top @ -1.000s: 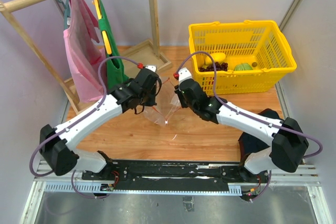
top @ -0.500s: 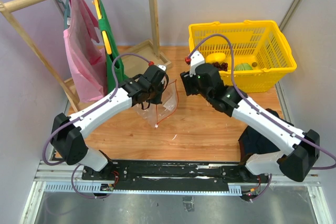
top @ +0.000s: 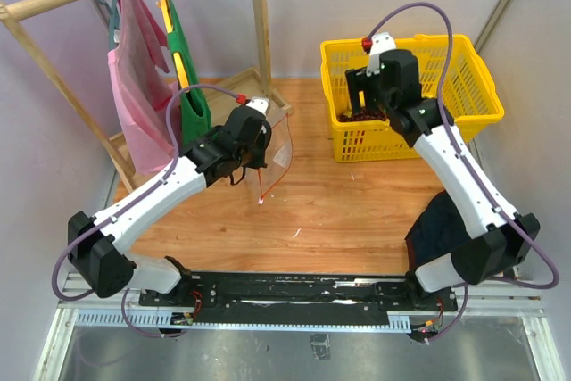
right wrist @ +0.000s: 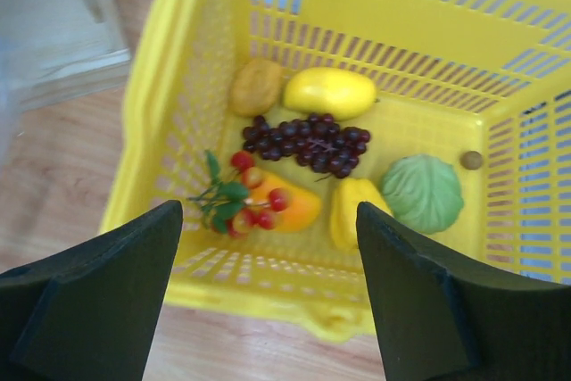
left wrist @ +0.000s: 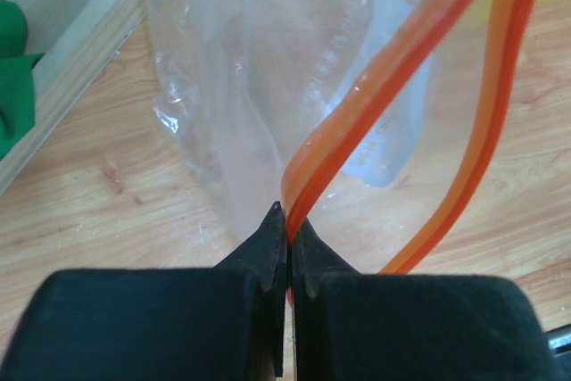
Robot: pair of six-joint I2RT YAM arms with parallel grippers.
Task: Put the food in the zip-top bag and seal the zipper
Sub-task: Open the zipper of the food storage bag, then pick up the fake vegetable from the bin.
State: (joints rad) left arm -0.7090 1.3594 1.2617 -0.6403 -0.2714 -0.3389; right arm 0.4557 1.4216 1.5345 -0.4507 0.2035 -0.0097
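I will next move my right gripper to the right in the top view and down around the pale-green cabbage (right wrist: pixel 422 194), because it lies low in the basket beyond one finger.
My left gripper (left wrist: pixel 288 220) is shut on the red-orange zipper (left wrist: pixel 393 69) of the clear zip-top bag (left wrist: pixel 268 69). The bag (top: pixel 278 142) hangs from it just above the wooden table, with the strip's other side looping free. My right gripper (right wrist: pixel 268 211) hovers open over the yellow basket (right wrist: pixel 161 104), nothing between its fingers. The food lies in the basket below it: a yellow piece (right wrist: pixel 330 93), a dark red berry bunch (right wrist: pixel 308 142), a pale-green round one (right wrist: pixel 422 192), an orange piece with cherries (right wrist: pixel 299 210) and another yellow piece (right wrist: pixel 352 216).
The basket (top: pixel 473 113) stands at the back right of the table. A wooden rack (top: pixel 260 15) at the back left carries a pink garment (top: pixel 138 86) and a green garment on hangers (top: pixel 185 69). A dark cloth (top: pixel 437 220) lies near my right arm's base.
My right gripper has let go of the bag, swung right to above the basket and opened wide. My left gripper still holds the zipper; the bag now hangs from it alone.
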